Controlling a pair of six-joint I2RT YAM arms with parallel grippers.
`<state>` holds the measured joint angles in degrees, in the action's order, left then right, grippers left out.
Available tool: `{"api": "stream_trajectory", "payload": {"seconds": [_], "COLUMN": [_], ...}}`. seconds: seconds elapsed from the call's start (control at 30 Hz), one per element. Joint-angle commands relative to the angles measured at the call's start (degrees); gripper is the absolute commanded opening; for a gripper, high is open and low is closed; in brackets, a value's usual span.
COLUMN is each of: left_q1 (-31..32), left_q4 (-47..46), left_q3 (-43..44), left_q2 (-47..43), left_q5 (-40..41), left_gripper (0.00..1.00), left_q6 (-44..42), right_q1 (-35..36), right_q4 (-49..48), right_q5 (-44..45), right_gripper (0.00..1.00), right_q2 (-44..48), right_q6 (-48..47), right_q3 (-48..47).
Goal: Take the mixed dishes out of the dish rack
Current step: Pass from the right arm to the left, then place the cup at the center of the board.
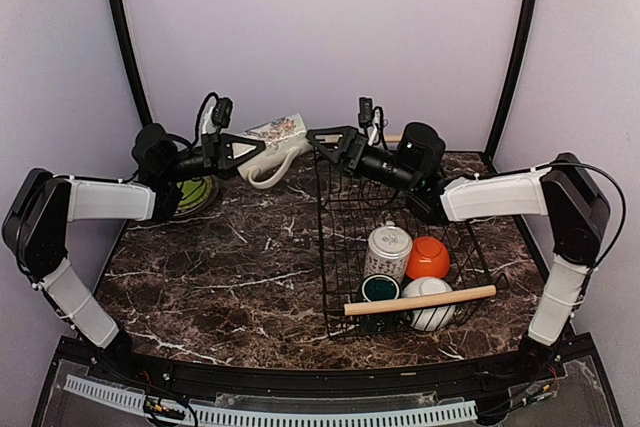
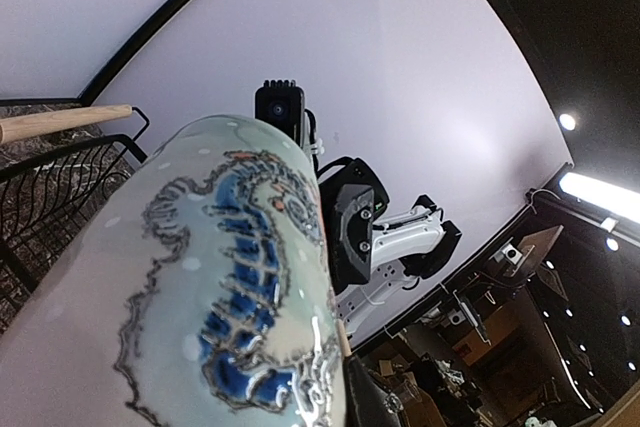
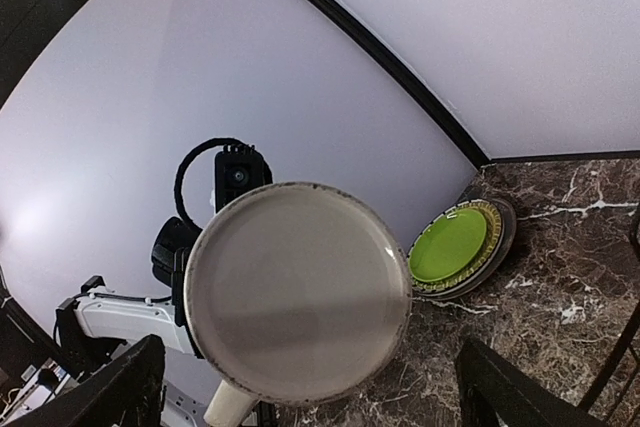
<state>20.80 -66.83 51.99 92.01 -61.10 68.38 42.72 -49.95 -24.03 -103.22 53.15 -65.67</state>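
Note:
My left gripper holds the cream mug [image 1: 276, 139] sideways, so next it turns downward and lowers it onto the bare tabletop beside the plates to release it upright.
My left gripper [image 1: 250, 147] is shut on the cream mug [image 1: 276, 139], which has a blue seahorse pattern. It holds the mug on its side above the table, left of the dish rack [image 1: 340, 247]. In the left wrist view the mug [image 2: 200, 287] fills the lower left of the frame, with one finger [image 2: 390, 402] against its edge. My right gripper [image 1: 328, 140] is open and faces the mug's base [image 3: 298, 292], its fingers [image 3: 125, 387] spread wide to either side. The rack holds a patterned white mug [image 1: 387, 250], an orange bowl [image 1: 429, 257], a small dark green cup [image 1: 380, 288] and a white bowl [image 1: 431, 313].
The lime-green plate [image 3: 449, 245] lies on the grey patterned plate [image 3: 500, 232] at the table's far left by the wall; both are partly behind my left arm in the top view [image 1: 196, 195]. A wooden rod handle [image 1: 420, 300] spans the rack's near end.

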Motion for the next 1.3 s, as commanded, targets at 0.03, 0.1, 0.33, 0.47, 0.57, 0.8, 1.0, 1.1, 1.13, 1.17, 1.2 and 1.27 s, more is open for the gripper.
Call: {"api": "stream_trajectory", "payload": {"seconds": [0.03, 0.1, 0.33, 0.47, 0.57, 0.8, 1.0, 1.1, 1.13, 1.17, 1.2, 1.27], "left_q1": [-1.12, -1.63, -1.79, -1.74, -1.72, -0.38, 2.2, 4.14, 4.99, 5.28, 5.56, 5.77], "left_q4": [4.27, 20.41, 66.57, 77.19, 80.34, 92.75, 100.26, 103.36, 103.95, 105.22, 105.84, 107.95], "left_q3": [0.82, 1.91, 9.93, 12.88, 15.59, 23.45, 29.44, 31.34, 32.1, 32.51, 33.41, 35.14], "left_q2": [-7.09, -10.15, -18.26, -17.76, -15.43, -6.16, -0.67, 1.78, 2.21, 3.31, 3.9, 6.24], "left_q5": [2.15, 5.32, 36.47, 53.47, 55.25, 58.6, 64.05, 65.72, 67.73, 68.85, 69.89, 68.95], "left_gripper": [0.01, 0.01, 0.01, 0.01, 0.01, 0.01, 0.01, 0.01, 0.01, 0.01, 0.01, 0.01], "left_q6": [-9.3, -21.15, -49.93, -52.88, -53.64, -55.95, -59.14, -60.8, -61.92, -62.38, -62.95, -63.18], "right_q1": [-0.97, -1.23, -1.24, -1.24, -1.24, -1.24, -1.24, -1.24, -1.24, -1.24, -1.24, -1.28], "right_q4": [8.04, 14.66, 32.01, 36.78, 39.2, 40.94, 42.0, 41.73, 41.88, 42.07, 42.0, 41.5], "right_q5": [0.65, 1.84, 9.25, 12.41, 13.42, 13.64, 13.79, 14.08, 14.28, 14.34, 14.09, 13.87], "right_gripper": [0.99, 0.99, 0.99, 0.99, 0.99, 0.99, 0.99, 0.99, 0.99, 0.99, 0.99, 0.99], "right_q2": [6.21, 8.76, 17.05, 19.51, 20.1, 20.17, 20.19, 20.25, 20.25, 20.22, 20.25, 20.18], "right_q6": [-2.97, -6.22, -16.53, -19.45, -20.29, -21.15, -21.15, -21.1, -20.88, -20.71, -20.71, -20.69], "right_q3": [1.78, 1.62, 1.34, 1.29, 0.58, 0.13, 0.59, 1.5, 1.63, 1.66, 1.75, 2.18]}}
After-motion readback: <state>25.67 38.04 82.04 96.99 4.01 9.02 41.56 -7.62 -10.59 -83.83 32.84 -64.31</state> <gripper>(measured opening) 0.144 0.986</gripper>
